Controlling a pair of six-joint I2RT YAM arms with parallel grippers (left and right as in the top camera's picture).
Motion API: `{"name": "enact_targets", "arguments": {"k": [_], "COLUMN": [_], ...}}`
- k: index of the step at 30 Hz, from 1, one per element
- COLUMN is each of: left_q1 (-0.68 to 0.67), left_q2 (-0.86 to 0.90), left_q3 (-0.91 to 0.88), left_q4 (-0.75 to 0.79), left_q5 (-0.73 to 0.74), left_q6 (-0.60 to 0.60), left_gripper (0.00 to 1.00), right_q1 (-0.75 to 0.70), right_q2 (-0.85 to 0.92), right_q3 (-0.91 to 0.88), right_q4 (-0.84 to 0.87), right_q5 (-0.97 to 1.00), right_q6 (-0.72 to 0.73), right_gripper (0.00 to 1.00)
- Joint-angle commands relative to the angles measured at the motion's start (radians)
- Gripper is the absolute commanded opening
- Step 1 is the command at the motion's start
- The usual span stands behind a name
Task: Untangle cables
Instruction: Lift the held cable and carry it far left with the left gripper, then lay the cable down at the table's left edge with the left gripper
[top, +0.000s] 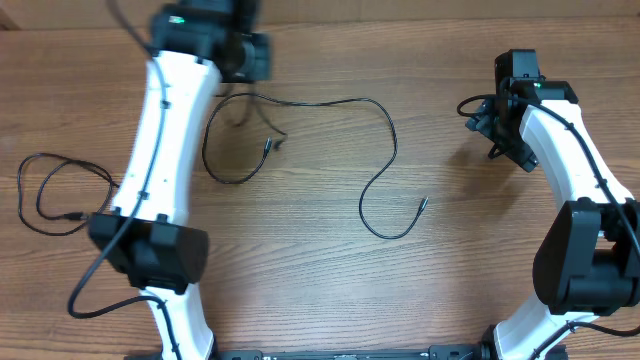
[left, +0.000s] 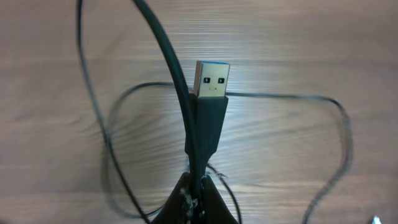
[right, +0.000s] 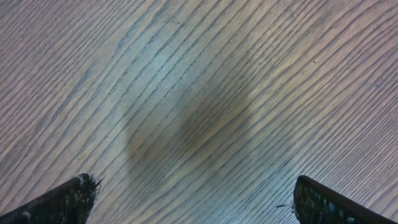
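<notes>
The loop is below my left gripper. I need to move this gripper left in the overhead view next, then down toward the coiled cable (top: 66, 194), to release its cable away from the loop.
A thin black cable (top: 385, 130) runs from under my left gripper (top: 243, 62) across the table's back. It curls down to a small plug end (top: 423, 204). A loop of it (top: 215, 165) lies beside the left arm, with small plug ends (top: 271, 146) near it. Another black cable (top: 40, 190) lies coiled at the far left. In the left wrist view my left gripper (left: 200, 190) is shut on a cable just below its USB plug (left: 212, 81), which sticks up above the table. My right gripper (top: 487, 125) (right: 199, 199) hangs open over bare wood, far from any cable.
The left arm (top: 160, 150) stretches from the front edge to the back, over the space between the coiled cable and the loop. The right arm (top: 575, 180) stands along the right edge. The table (top: 300, 280) is wood.
</notes>
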Motion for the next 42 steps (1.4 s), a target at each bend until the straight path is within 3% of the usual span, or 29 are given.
{"name": "enact_targets", "arguments": {"k": [1, 9, 13, 17, 25, 33, 37, 42], "left_q1": [0.122, 0.401, 0.534, 0.664, 0.790, 0.890, 0.915, 0.916], "left_q2": [-0.006, -0.006, -0.006, -0.006, -0.006, -0.006, -0.006, -0.006], "left_q3": [0.024, 0.024, 0.024, 0.024, 0.024, 0.024, 0.024, 0.024], "left_q4": [-0.022, -0.096, -0.158, -0.249, -0.382, -0.385, -0.388, -0.387], "left_q5": [-0.013, 0.015, 0.160, 0.415, 0.480, 0.665, 0.850, 0.792], "left_q6": [-0.135, -0.401, -0.576, -0.700, -0.906, -0.962, -0.874, -0.874], "left_gripper": [0.04, 0.04, 0.04, 0.04, 0.04, 0.04, 0.04, 0.04], "right_q1": [0.000, 0.000, 0.000, 0.000, 0.000, 0.000, 0.000, 0.000], "right_q2": [-0.008, -0.008, -0.008, -0.008, -0.008, -0.008, -0.008, -0.008], "right_q3": [-0.002, -0.002, -0.002, -0.002, -0.002, -0.002, -0.002, -0.002], "right_q4": [0.002, 0.002, 0.002, 0.002, 0.002, 0.002, 0.002, 0.002], "right_q5": [0.010, 0.010, 0.010, 0.010, 0.010, 0.010, 0.010, 0.010], "right_q6": [0.007, 0.007, 0.007, 0.007, 0.006, 0.006, 0.006, 0.007], "right_gripper": [1.00, 1.00, 1.00, 1.00, 1.00, 1.00, 1.00, 1.00]}}
